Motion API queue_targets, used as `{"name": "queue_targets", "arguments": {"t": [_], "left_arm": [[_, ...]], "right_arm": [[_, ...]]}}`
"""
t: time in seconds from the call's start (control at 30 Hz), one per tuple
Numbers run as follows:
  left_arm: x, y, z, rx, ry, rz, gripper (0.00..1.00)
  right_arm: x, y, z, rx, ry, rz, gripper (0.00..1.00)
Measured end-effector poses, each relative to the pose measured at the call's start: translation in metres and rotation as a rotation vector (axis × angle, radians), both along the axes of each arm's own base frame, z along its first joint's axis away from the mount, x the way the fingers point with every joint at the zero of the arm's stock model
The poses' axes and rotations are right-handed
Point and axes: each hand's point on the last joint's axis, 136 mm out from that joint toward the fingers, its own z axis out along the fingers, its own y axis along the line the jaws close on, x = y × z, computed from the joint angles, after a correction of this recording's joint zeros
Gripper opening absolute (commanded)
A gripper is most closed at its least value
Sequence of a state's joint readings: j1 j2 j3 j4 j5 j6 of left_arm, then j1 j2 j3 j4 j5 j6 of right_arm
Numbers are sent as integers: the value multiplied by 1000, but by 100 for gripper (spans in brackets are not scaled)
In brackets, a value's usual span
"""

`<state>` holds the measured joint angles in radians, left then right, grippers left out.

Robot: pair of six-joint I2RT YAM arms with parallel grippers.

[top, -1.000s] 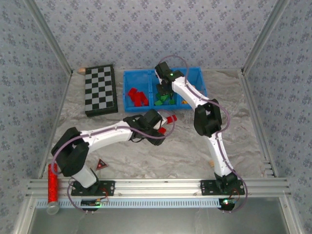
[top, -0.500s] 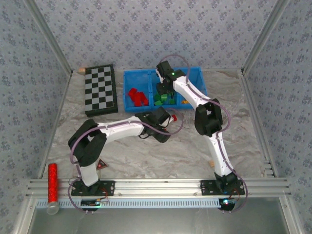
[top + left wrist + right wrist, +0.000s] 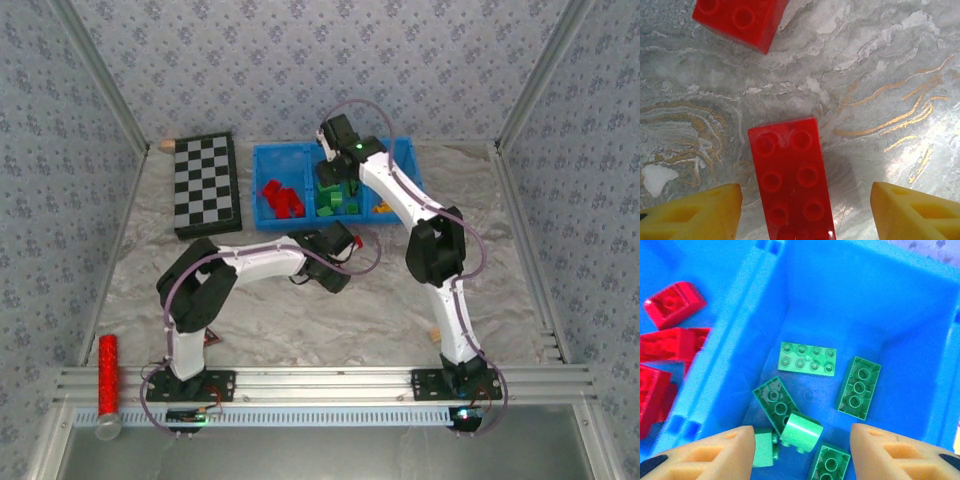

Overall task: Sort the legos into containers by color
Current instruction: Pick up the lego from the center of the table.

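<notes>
My left gripper lowers its fingers along the long sides of the long red lego (image 3: 792, 185) just below it next and closes, since each finger has a gap.
On the marble table, a long red lego (image 3: 792, 185) lies between the yellow fingers (image 3: 695, 212) of my left gripper (image 3: 805, 215), which is open with a gap on each side of it. A second red lego (image 3: 737, 17) lies just beyond. In the top view this gripper (image 3: 347, 243) is just in front of the blue containers tray (image 3: 405, 160). My right gripper (image 3: 800, 455) hangs open and holds nothing above the middle compartment, where several green legos (image 3: 807, 359) lie. Red legos (image 3: 665, 340) fill the left compartment. A yellow lego (image 3: 383, 208) lies in the right one.
A black-and-white checkerboard (image 3: 205, 185) lies left of the tray. A red cylinder (image 3: 107, 375) rests at the near left rail, and a small red-and-black triangle (image 3: 208, 338) sits by the left arm's base. A tan block (image 3: 433, 335) sits beside the right arm.
The left arm's elbow has swung right and folded in, while its gripper stays near the tray's front. The right gripper has shifted slightly back over the middle compartment.
</notes>
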<state>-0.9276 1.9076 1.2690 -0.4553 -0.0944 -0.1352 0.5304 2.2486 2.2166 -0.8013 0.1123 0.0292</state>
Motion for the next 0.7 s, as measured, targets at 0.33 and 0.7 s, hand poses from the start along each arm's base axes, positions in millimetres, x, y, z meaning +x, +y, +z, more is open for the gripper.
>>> {"name": "queue_targets", "arguments": {"t": [0.33, 0.7], "left_arm": [[2, 3, -13, 18, 44, 41, 53], [4, 5, -14, 15, 87, 104, 27]], "right_arm": [[-22, -7, 49, 33, -60, 4, 54], [-83, -48, 86, 66, -88, -42, 73]]}}
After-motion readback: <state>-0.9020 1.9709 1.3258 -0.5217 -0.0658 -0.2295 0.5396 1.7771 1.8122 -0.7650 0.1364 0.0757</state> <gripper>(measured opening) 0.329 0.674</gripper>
